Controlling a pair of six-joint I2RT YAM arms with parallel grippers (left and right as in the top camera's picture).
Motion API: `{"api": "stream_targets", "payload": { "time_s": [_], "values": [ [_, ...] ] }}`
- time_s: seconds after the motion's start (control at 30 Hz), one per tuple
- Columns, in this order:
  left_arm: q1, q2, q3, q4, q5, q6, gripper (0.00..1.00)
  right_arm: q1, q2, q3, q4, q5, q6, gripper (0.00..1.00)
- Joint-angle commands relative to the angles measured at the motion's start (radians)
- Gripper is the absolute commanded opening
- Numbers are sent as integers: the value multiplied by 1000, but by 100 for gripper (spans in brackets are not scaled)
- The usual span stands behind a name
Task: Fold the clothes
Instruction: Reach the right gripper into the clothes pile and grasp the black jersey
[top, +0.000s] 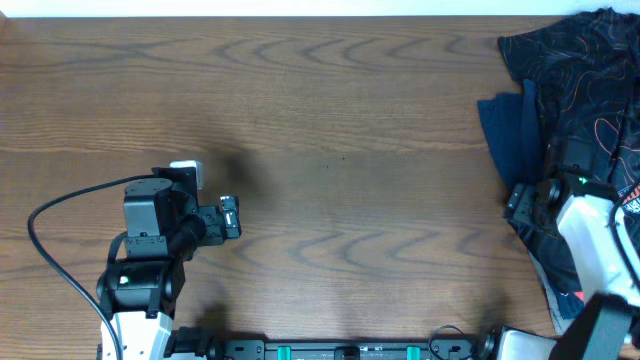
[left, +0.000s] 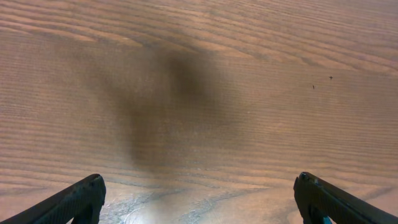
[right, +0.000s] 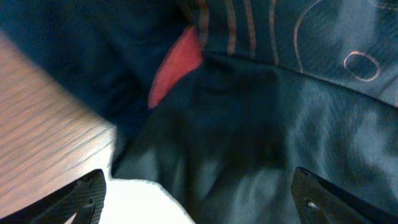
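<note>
My right gripper moves down next onto the dark navy fold near the heap's edge (right: 192, 134), because cloth lies directly beneath its open fingers.
The clothes lie in a heap at the table's right edge. A black jersey (top: 590, 75) with thin wavy lines is on top, and a navy garment (top: 510, 135) sticks out on its left. In the right wrist view the black jersey (right: 273, 124) fills most of the frame, with a patch of red cloth (right: 177, 65) showing beneath it. My right gripper (top: 535, 200) hovers over the heap's lower left part; its fingers (right: 199, 196) are wide open with nothing between them. My left gripper (top: 230, 217) is open and empty above bare wood (left: 199, 199), far from the clothes.
The wooden table (top: 330, 120) stretches between the arms. The heap lies on the tabletop, which (right: 93, 134) shows in the right wrist view with a bright white patch below. A black cable (top: 50, 215) loops left of the left arm.
</note>
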Motion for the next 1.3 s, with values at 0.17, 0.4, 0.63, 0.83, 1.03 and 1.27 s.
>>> {"api": "stream_targets", "payload": {
  "time_s": [0.17, 0.4, 0.63, 0.83, 1.03, 1.27],
  "values": [
    [5, 2, 22, -2, 13, -5, 98, -42, 117, 11, 35, 34, 48, 52],
    [5, 2, 22, -2, 13, -5, 98, -42, 70, 33, 12, 17, 48, 5],
    [5, 2, 22, -2, 13, -5, 98, -41, -73, 185, -113, -58, -6, 1],
    [5, 2, 22, -2, 13, -5, 98, -33, -147, 205, -127, -377, -126, 1],
    [5, 2, 22, -2, 13, -6, 98, 94, -146, 201, -199, -800, -324, 1],
    [5, 2, 22, -3, 13, -6, 98, 413, -146, 201, -177, -779, -327, 3]
  ]
}}
